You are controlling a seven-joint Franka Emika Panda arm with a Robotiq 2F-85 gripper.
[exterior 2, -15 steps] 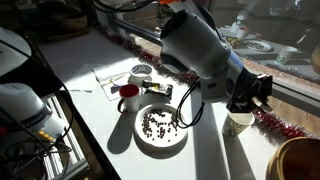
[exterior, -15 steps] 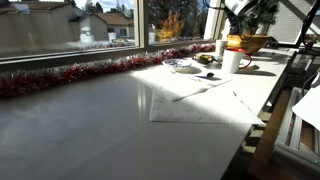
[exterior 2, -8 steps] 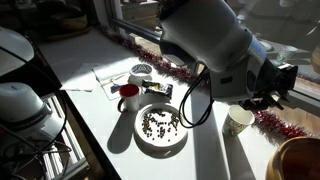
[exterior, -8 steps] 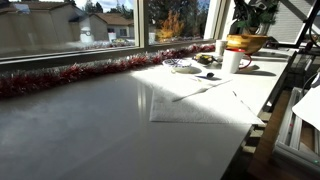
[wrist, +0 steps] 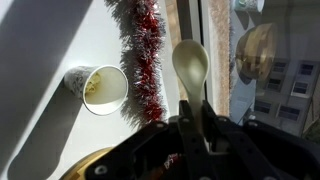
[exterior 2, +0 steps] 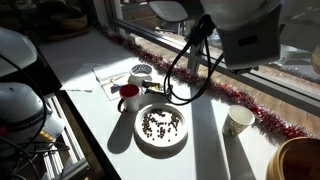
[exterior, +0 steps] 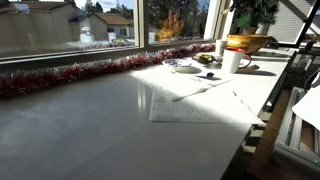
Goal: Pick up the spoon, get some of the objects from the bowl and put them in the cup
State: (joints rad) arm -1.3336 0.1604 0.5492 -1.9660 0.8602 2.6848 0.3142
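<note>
I should next lower my gripper to the open spot (exterior 2: 200, 113) beside the dish and let go of the spoon's handle, because the counter is bare between the white dish and the tinsel.
My gripper (wrist: 192, 108) is shut on the handle of a cream plastic spoon (wrist: 190, 62), which points away from me with nothing visible on it. Below and left of the spoon stands the cup (wrist: 103, 88), a white cup with a yellowish inside, on the white counter. The cup (exterior 2: 238, 121) stands apart from the arm (exterior 2: 245, 30), which is high above it. A golden-brown bowl (exterior 2: 300, 160) sits at the corner near the cup, and its rim (wrist: 85, 163) shows at the bottom of the wrist view. Far off in an exterior view are the bowl (exterior: 247, 43) and the cup (exterior: 231, 62).
A white dish (exterior 2: 139, 143) holding dark bits sits mid-counter, with a red-handled white mug (exterior 2: 128, 97) and a small packet (exterior 2: 141, 72) behind it. Red tinsel (exterior 2: 240, 95) runs along the window sill. A white robot arm (exterior 2: 20, 100) stands at the counter's edge.
The arm has lifted from just above the cup toward the top of the exterior view, carrying the gripper out of that view. The spoon stays held.
</note>
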